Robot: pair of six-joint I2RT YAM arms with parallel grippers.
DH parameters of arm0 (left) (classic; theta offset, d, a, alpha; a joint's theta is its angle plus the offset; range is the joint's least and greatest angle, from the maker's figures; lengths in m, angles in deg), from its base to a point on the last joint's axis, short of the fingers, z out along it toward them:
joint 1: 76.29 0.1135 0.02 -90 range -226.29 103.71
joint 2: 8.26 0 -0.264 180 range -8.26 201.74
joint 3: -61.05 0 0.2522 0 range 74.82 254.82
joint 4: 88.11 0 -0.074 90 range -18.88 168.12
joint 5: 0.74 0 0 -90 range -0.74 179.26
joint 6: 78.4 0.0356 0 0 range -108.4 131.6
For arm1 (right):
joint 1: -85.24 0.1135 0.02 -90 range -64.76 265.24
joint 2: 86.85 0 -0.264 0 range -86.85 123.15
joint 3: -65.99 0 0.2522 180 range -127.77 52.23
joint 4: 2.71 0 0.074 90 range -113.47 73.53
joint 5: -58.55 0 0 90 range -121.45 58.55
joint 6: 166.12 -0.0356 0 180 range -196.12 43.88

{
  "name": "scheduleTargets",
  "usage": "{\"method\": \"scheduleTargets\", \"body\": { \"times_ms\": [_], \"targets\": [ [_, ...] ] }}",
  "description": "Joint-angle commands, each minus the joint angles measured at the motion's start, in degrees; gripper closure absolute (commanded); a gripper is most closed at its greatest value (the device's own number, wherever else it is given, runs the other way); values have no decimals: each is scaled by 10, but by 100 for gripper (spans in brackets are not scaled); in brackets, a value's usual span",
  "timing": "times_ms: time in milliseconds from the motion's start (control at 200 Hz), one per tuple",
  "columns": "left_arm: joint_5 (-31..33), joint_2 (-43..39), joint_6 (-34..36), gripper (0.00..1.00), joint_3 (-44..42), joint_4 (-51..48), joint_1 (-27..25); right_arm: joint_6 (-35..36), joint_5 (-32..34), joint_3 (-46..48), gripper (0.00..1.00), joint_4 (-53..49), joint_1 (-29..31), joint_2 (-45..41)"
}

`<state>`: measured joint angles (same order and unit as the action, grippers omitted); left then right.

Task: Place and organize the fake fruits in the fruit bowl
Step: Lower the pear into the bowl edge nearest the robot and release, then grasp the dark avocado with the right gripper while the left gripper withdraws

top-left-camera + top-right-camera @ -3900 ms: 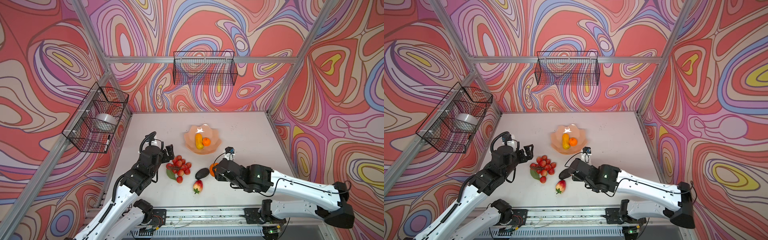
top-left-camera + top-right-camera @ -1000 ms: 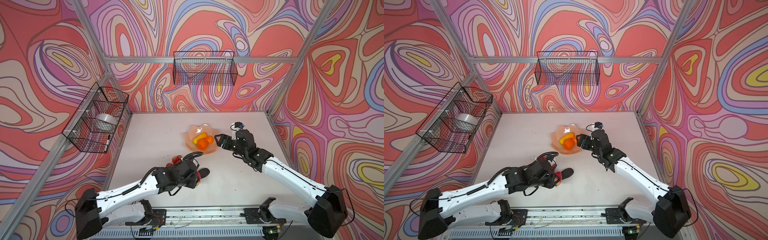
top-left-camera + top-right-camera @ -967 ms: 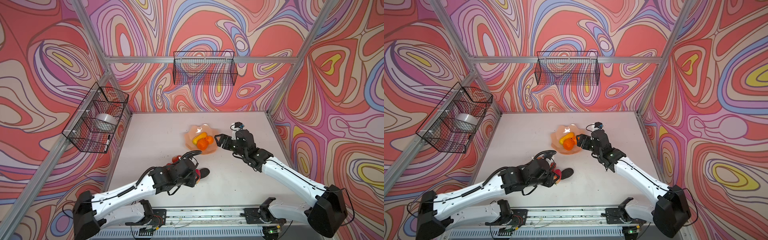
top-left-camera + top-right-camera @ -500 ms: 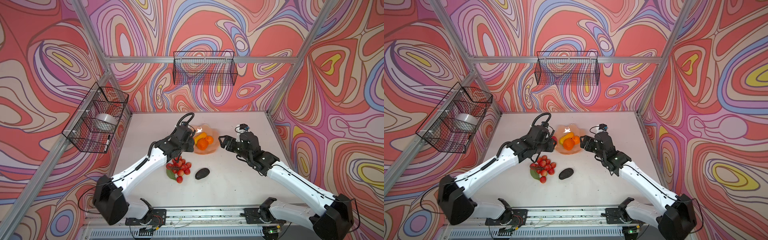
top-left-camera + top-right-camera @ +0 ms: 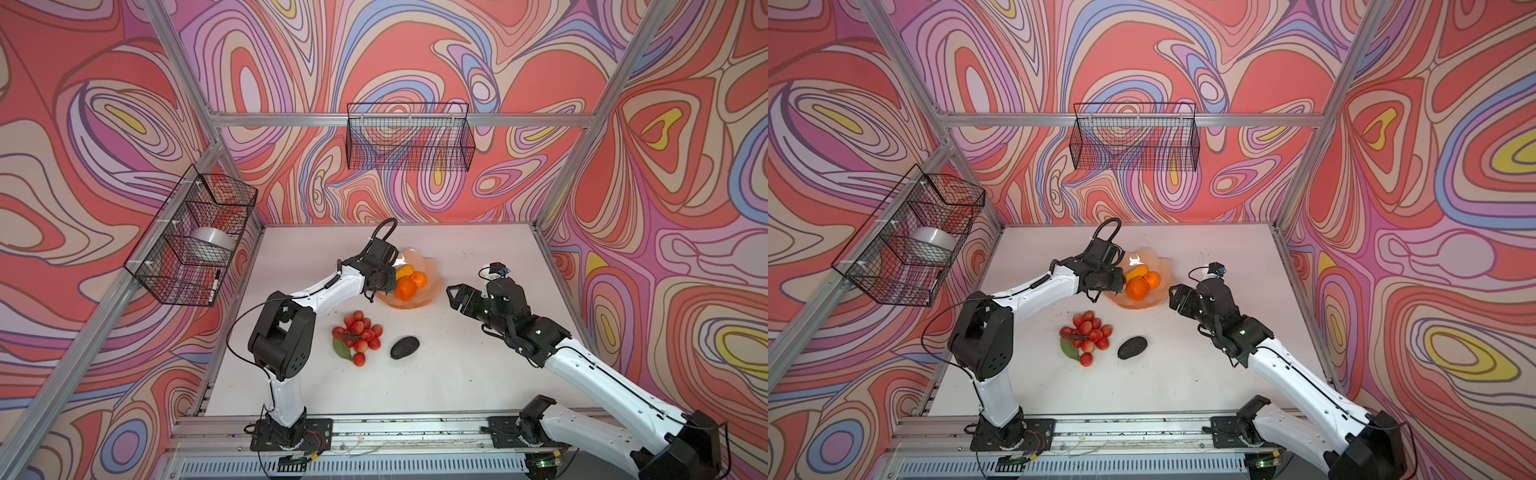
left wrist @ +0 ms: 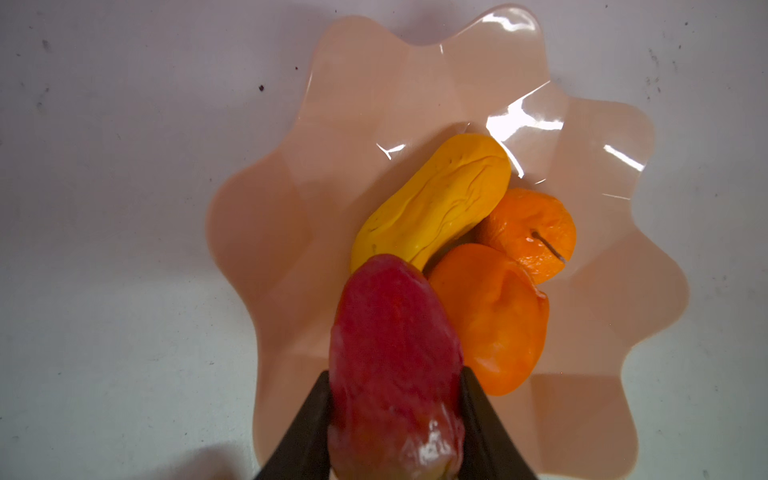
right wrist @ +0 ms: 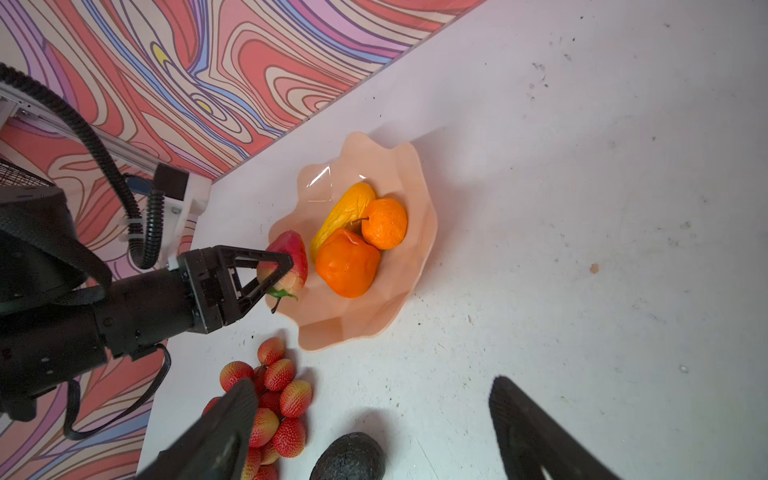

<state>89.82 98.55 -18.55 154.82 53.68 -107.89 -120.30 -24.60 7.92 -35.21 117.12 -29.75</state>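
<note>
The dark avocado (image 5: 404,347) lies below and back from my right gripper, still outside the bowl (image 5: 432,286), so next the gripper needs to bring its open fingers back and down to close around it.
The peach-pink fruit bowl (image 5: 432,286) (image 6: 415,83) holds a yellow mango (image 6: 436,199) and two oranges (image 6: 490,324) (image 6: 532,228). My left gripper (image 5: 384,282) (image 6: 395,399) is shut on the red-yellow strawberry (image 6: 395,357) (image 7: 291,257), which hangs over the bowl's left rim. The red lychee cluster (image 5: 359,334) (image 7: 274,399) and the dark avocado (image 5: 404,347) (image 7: 349,457) lie on the table in front of the bowl. To the right of the bowl my right gripper (image 5: 455,295) (image 7: 372,384) stands open and empty, its fingers apart above the table near the avocado.
A wire basket (image 5: 195,245) with a clear tub hangs on the left wall. A second wire basket (image 5: 409,137) hangs on the back wall. The white table (image 5: 457,374) ends at a metal rail in front.
My left gripper has carried the strawberry from the front of the table up to the bowl's left rim. The right gripper has drawn back to the right, away from the bowl.
</note>
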Motion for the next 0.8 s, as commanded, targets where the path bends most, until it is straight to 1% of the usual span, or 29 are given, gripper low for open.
{"method": "scheduleTargets", "body": {
  "times_ms": [0,95,170,250,361,426,501,576,661,721,796],
  "targets": [
    [-2,13,-24,61,16,-20,0,-6,12,4,8,-5,-3,0],
    [-8,12,-39,57,4,-10,1,-5,11,3,8,-3,-3,10],
    [-19,11,-44,46,1,-2,0,-5,8,3,8,-1,-3,18],
    [-18,4,-45,38,5,-6,0,-4,5,-2,8,-5,-3,30],
    [-12,-31,-39,32,-3,3,0,0,8,-17,9,-27,-3,53],
    [-5,-61,-33,31,-8,7,0,8,-16,-22,8,-34,-3,69],
    [15,-111,-21,31,-17,12,0,-11,-53,-9,8,-22,-2,83],
    [50,-178,2,29,-35,18,0,-56,-75,23,10,2,14,86],
    [99,-274,32,27,-83,46,0,-107,-44,43,10,0,66,91],
    [137,-348,42,23,-137,68,0,-136,-19,45,10,-7,108,102],
    [172,-436,51,18,-213,89,1,-176,-7,45,11,7,155,127]
  ]
}}
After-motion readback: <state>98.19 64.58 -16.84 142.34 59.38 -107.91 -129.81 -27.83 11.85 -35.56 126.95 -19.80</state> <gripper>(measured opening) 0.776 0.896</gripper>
